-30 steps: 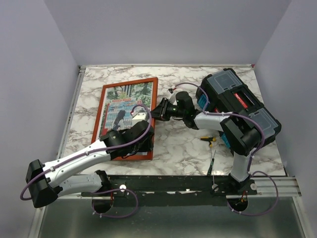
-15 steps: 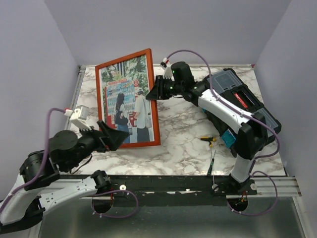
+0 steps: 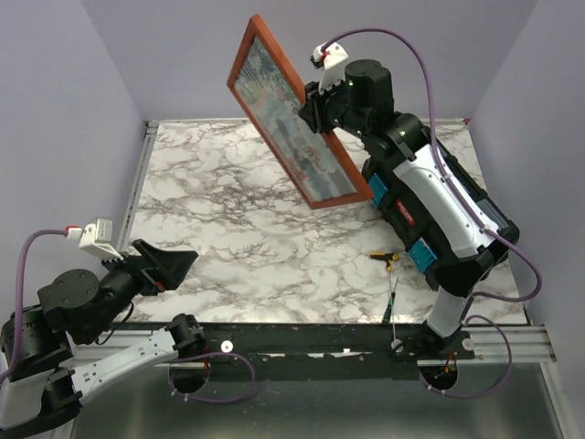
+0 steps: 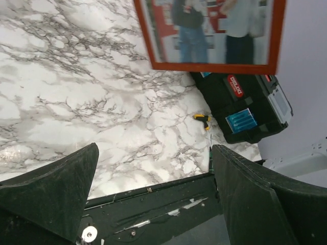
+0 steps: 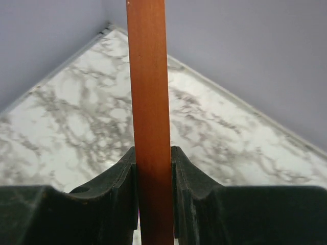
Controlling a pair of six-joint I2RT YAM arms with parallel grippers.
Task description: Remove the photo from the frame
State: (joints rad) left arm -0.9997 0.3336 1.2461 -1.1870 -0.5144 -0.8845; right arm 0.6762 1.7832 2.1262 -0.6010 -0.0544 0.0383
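Next, my right gripper will move back and down toward the black bar, turning the frame photo-side down onto the empty marble, as the frame's front shows from above.
The orange-red frame hangs tilted in the air above the back of the table, with the photo of people in a street behind its front. My right gripper is shut on the frame's right edge. In the right wrist view that edge runs upright between the two black fingers. My left gripper is open and empty at the front left, far from the frame. In the left wrist view, the frame's lower border and the photo sit at the top, beyond the wide-apart fingers.
A black toolbox with clear lid compartments lies at the right, under the right arm, also seen as the toolbox from the left wrist. A small yellow-handled tool lies beside it. A black rail borders the marble table's near edge.
The frame went from being held low over the table to being raised high and tilted by the right gripper. The left gripper let go, opened wide and drew back to the front left.
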